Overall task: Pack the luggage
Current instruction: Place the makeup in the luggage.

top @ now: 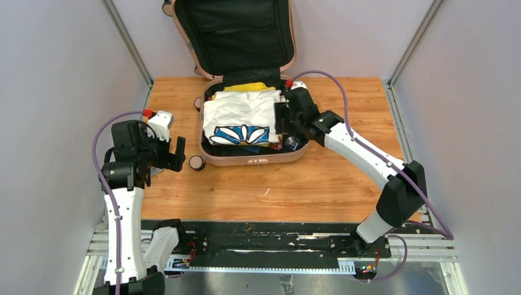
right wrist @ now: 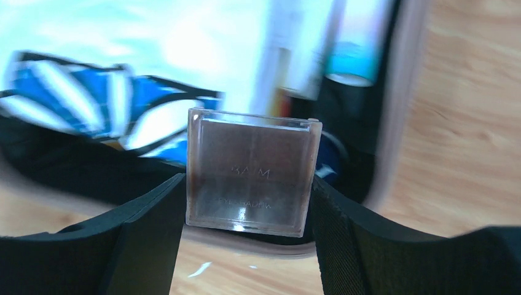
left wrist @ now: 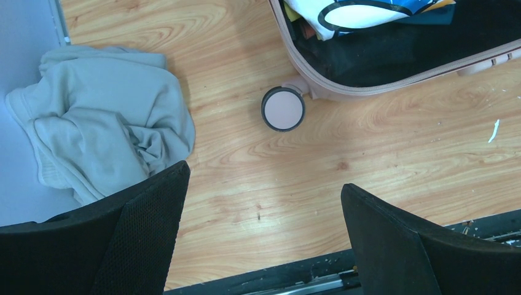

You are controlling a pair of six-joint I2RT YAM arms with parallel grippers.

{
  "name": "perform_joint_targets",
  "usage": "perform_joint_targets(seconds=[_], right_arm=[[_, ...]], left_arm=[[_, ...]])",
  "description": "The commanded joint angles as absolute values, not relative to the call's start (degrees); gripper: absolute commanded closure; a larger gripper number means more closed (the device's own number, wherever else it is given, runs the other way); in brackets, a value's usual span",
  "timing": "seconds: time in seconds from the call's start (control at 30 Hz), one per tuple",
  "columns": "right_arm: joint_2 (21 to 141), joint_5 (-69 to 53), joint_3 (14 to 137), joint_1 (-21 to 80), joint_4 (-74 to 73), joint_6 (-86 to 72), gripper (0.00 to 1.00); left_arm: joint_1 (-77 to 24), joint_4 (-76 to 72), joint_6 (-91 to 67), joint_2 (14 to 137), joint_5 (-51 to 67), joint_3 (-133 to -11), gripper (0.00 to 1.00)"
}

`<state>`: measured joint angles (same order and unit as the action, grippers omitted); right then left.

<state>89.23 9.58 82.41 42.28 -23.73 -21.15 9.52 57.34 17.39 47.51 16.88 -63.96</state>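
I should lower my right gripper into the suitcase's near corner (right wrist: pixel 345 185) next to the printed shirt and let go of the eyeshadow case (right wrist: pixel 252 178), because bare dark lining shows there.
The pale pink suitcase (top: pixel 212 157) lies open at the back middle of the table, its lid (top: pixel 236 34) upright against the wall. It holds folded clothes, with a white shirt with a blue flower print (top: pixel 241 120) on top. My right gripper (top: pixel 284 126) hovers over the suitcase's right side and is shut on a clear square eyeshadow case (right wrist: pixel 252 178). My left gripper (top: pixel 180 153) is open and empty above the table, left of the suitcase. A crumpled pale grey garment (left wrist: pixel 104 135) lies on the table at the far left. A suitcase wheel (left wrist: pixel 283 109) shows near it.
The wooden table (top: pixel 319 184) is walled on the left, right and back. A black rail (top: pixel 258 243) runs along the near edge by the arm bases. A small white scrap (left wrist: pixel 494 130) lies in front of the suitcase.
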Motion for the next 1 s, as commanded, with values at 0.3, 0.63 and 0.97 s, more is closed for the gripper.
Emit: perform_joint_targets(seconds=[0.3, 0.63, 0.97], right_arm=[[98.28, 10.96, 80.23, 31.38, -28.42, -25.43, 0.38], [98.74, 7.84, 82.24, 30.04, -29.64, -25.19, 0.05], [104.24, 1.22, 106.94, 21.11, -28.13, -19.78, 0.06]], left_arm=[[9.23, 58.12, 18.15, 47.08, 17.05, -63.45, 0.0], [9.23, 57.85, 18.87, 50.03, 16.81, -62.98, 0.0], [9.18, 53.53, 17.96, 55.84, 15.76, -60.89, 0.0]])
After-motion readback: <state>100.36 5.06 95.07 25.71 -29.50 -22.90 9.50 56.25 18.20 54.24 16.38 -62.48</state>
